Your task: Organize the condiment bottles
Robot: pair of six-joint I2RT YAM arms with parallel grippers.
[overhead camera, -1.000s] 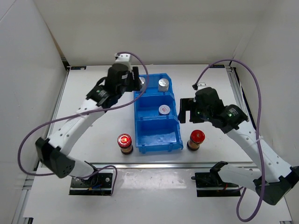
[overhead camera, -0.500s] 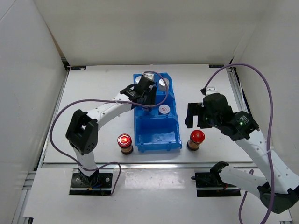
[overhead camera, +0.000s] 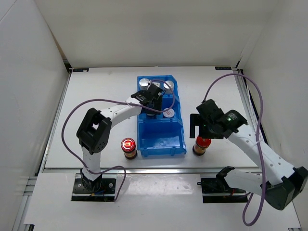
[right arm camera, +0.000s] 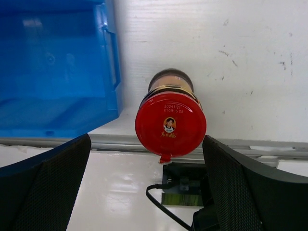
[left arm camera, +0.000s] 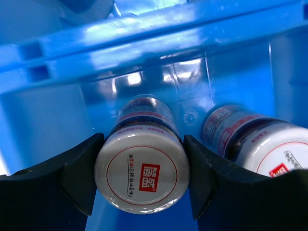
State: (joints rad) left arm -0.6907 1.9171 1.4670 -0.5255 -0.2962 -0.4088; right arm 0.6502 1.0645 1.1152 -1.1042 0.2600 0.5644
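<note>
The red-capped jar beside the bin stands below and slightly back from my open right gripper, so it will move back and down around the red cap (overhead camera: 203, 142) (right arm camera: 171, 124).
In the left wrist view my left gripper (left arm camera: 142, 179) is shut on a white-lidded jar (left arm camera: 142, 174) inside the blue bin (left arm camera: 144, 43), next to a second white-lidded jar (left arm camera: 269, 149). In the top view the left gripper (overhead camera: 153, 102) is over the middle compartment, beside that second jar (overhead camera: 168, 113). Two silver-capped bottles (overhead camera: 144, 83) (overhead camera: 167, 85) stand in the far compartment. My right gripper (right arm camera: 147, 140) is open, its jaws either side of a red-capped jar (right arm camera: 170, 125) and above it. That jar (overhead camera: 202, 143) stands right of the bin. Another red-capped jar (overhead camera: 128, 144) stands left of it.
The bin's near compartment (overhead camera: 162, 137) holds nothing. The bin (right arm camera: 57, 62) lies just left of the right-hand red-capped jar. The table's front rail (right arm camera: 250, 144) runs right in front of that jar. White walls enclose the table on three sides.
My left arm swung from the bin's far left side into the middle compartment. My right gripper moved nearer and came over the right red-capped jar.
</note>
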